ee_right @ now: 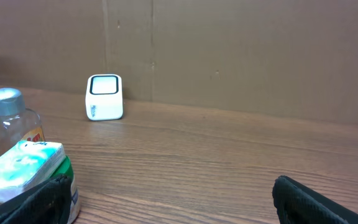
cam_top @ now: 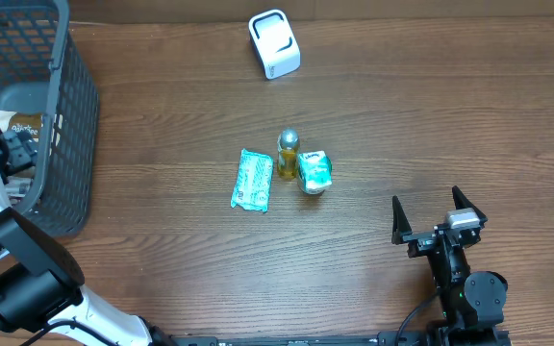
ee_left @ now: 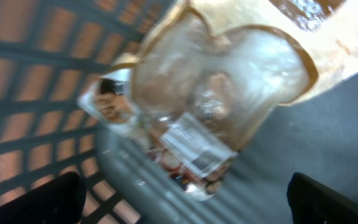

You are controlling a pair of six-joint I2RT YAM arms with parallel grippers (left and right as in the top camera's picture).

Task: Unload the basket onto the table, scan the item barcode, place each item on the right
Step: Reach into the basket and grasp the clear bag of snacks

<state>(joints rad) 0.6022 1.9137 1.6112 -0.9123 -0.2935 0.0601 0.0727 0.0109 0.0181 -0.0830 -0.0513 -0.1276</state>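
My left gripper moves down farther into the grey basket [cam_top: 70, 115] next, onto the labelled end of the clear snack bag, since that end lies nearest its open fingers.
My left gripper [ee_left: 182, 211] is down inside the grey basket [cam_top: 70, 115], open, with nothing between its fingers. Just beyond the fingertips a clear snack bag [ee_left: 229, 81] lies on the basket floor. A white barcode label [ee_left: 194, 150] on the bag faces the camera. The white scanner [cam_top: 274, 43] stands at the far middle of the table and also shows as the scanner [ee_right: 105, 96] in the right wrist view. Low over the front right of the table, my right gripper [cam_top: 427, 200] stands open and empty, facing the scanner.
In the middle of the table lie a teal packet [cam_top: 252, 180], a small bottle of yellow liquid [cam_top: 288, 152] and a green-and-white can [cam_top: 314, 172]. The bottle [ee_right: 11, 121] and can [ee_right: 27, 171] sit just left of my right gripper's left finger. The basket's mesh walls surround my left gripper.
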